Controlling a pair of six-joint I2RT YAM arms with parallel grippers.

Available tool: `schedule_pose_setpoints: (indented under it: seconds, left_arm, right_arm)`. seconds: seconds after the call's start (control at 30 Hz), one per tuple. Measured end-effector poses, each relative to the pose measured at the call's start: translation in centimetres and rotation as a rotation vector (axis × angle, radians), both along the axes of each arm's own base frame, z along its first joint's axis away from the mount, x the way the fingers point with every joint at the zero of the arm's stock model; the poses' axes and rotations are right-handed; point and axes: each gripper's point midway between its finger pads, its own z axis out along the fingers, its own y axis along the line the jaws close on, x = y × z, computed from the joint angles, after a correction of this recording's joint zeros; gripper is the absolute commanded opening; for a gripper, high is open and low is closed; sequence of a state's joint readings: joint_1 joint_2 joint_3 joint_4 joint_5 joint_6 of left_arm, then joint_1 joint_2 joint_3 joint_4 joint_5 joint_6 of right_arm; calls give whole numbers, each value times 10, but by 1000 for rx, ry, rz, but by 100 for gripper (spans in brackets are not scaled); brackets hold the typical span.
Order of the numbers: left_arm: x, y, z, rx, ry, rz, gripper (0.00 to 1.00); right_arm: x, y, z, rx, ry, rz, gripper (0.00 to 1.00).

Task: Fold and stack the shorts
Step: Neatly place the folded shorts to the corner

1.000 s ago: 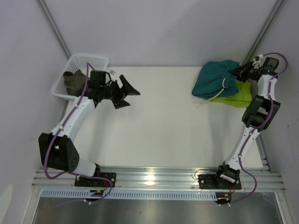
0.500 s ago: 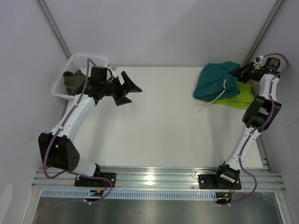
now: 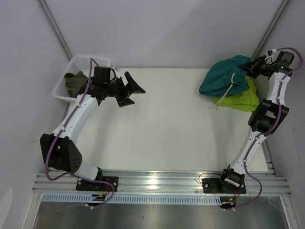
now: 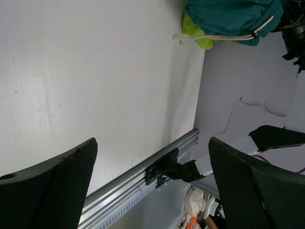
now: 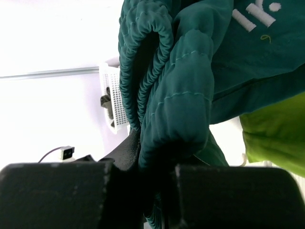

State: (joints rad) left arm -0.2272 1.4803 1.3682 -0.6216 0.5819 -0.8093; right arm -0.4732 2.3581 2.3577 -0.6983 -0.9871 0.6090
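Observation:
The right gripper will next move down, with its fingers tipping downward, and release the teal waistband over the lime-green shorts point(image 3: 239, 99) point(image 5: 279, 131) below the right gripper, because the waistband still hangs lifted.
The teal shorts point(image 3: 224, 78) with a cream drawstring point(image 3: 228, 88) hang bunched at the table's far right. My right gripper point(image 3: 249, 70) is shut on their waistband point(image 5: 167, 90) and holds them partly lifted. The lime-green shorts point(image 3: 239, 99) lie flat under and beside them, also seen in the right wrist view point(image 5: 276, 133). The dark olive shorts point(image 3: 75, 82) lie crumpled in the white basket point(image 3: 102, 62) at the far left. My left gripper point(image 3: 131, 90) is open and empty, held above the table just right of the basket. The left wrist view shows the teal shorts point(image 4: 233, 16) far off.
The white table point(image 3: 157, 124) spreads between the arms. An aluminium rail point(image 3: 157, 180) runs along the near edge. Grey walls close in at the left, back and right, with the right arm's upper link point(image 3: 267, 114) near the right wall.
My right gripper has moved up and to the right, lifting the teal shorts' waistband with it. My left gripper has shifted slightly right and up.

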Motion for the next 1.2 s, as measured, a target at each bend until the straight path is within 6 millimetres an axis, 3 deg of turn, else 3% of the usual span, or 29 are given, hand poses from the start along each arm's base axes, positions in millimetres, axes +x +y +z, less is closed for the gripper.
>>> schedule_pose_setpoints:
  seconds: [0.27, 0.5, 0.77, 1.2]
  left_arm:
    - [0, -5, -2, 5, 8, -14, 99]
    - [-2, -10, -4, 8, 14, -29, 99]
    - [-3, -13, -3, 8, 9, -37, 99]
    - [-8, -18, -3, 13, 6, -59, 99]
  right_arm:
    - [-8, -8, -1, 7, 26, -8, 0]
    - [-22, -20, -4, -110, 82, -47, 0]
    - [-41, -51, -25, -190, 169, -103, 0]
    - [-41, -81, -55, -371, 231, -173, 0]
